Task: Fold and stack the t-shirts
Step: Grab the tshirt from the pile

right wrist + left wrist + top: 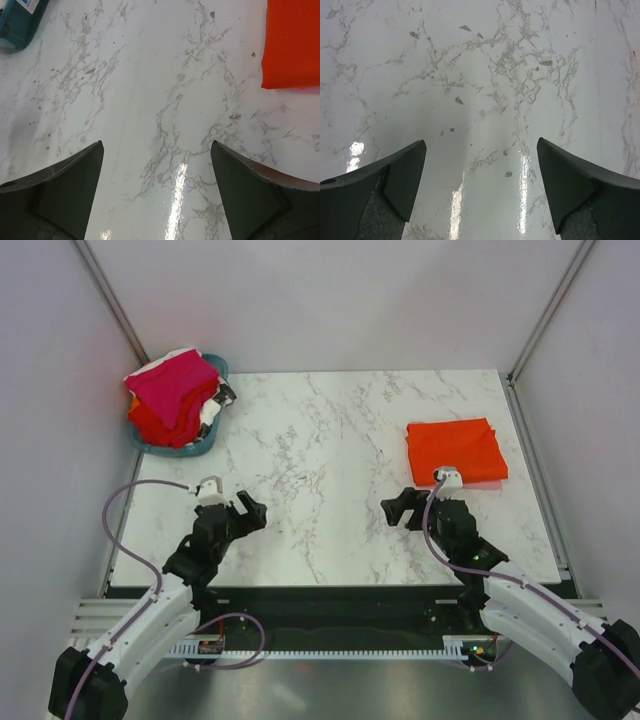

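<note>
The magenta-pink t-shirt is on top of the heap, outward of my left gripper, to its left in the top view, so I will reach out onto its middle.
A folded bright orange t-shirt [455,451] lies flat on the right of the marble table, with a pale pink edge showing under its front right corner; its edge shows in the right wrist view [292,45]. A heap of unfolded t-shirts, magenta-pink [170,383] on top with red and white beneath, fills the teal basket [213,443] at the back left. My left gripper [250,513] is open and empty over bare table at the front left. My right gripper [399,508] is open and empty, just in front and left of the orange t-shirt.
Grey walls with metal posts enclose the table on three sides. A corner of the teal basket [15,25] shows at the top left of the right wrist view. The marble tabletop [320,450] lies between basket and orange t-shirt.
</note>
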{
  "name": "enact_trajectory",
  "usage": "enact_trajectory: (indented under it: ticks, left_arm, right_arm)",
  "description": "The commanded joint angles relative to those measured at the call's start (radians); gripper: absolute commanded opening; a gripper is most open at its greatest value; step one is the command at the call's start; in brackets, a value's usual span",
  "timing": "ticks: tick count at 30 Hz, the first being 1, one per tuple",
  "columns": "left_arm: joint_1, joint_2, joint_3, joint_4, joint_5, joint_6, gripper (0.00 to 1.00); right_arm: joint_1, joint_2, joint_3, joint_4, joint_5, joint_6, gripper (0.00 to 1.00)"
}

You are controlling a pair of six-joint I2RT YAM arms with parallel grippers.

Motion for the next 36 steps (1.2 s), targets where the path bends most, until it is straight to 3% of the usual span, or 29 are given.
enact_trajectory:
  ticks: [1,8,16,19,29,36]
  left_arm:
    - [0.004,0.044,0.086,-0.007,-0.047,0.030,1.00]
    - [0.039,0.228,0.198,-0.041,-0.087,-0.226,1.00]
    - [0.274,0.499,0.644,-0.105,0.027,-0.341,0.96]
    - [0.318,0.584,0.781,-0.115,-0.030,-0.387,0.94]
    - [0.519,0.998,1.362,-0.254,-0.181,-0.190,0.86]
    - [0.604,1.317,1.543,-0.276,-0.089,-0.192,0.78]
  right_arm:
    - [0.000,-0.043,-0.011,-0.085,0.016,0.013,0.96]
    - [0.000,-0.117,-0.026,-0.116,0.042,0.022,0.95]
    - [0.000,-0.143,-0.034,-0.120,0.025,0.027,0.95]
    - [0.000,-0.138,-0.026,-0.128,0.032,0.027,0.95]
    - [0.000,-0.191,-0.026,-0.159,0.026,0.031,0.95]
    - [0.001,-0.180,-0.030,-0.153,0.032,0.027,0.98]
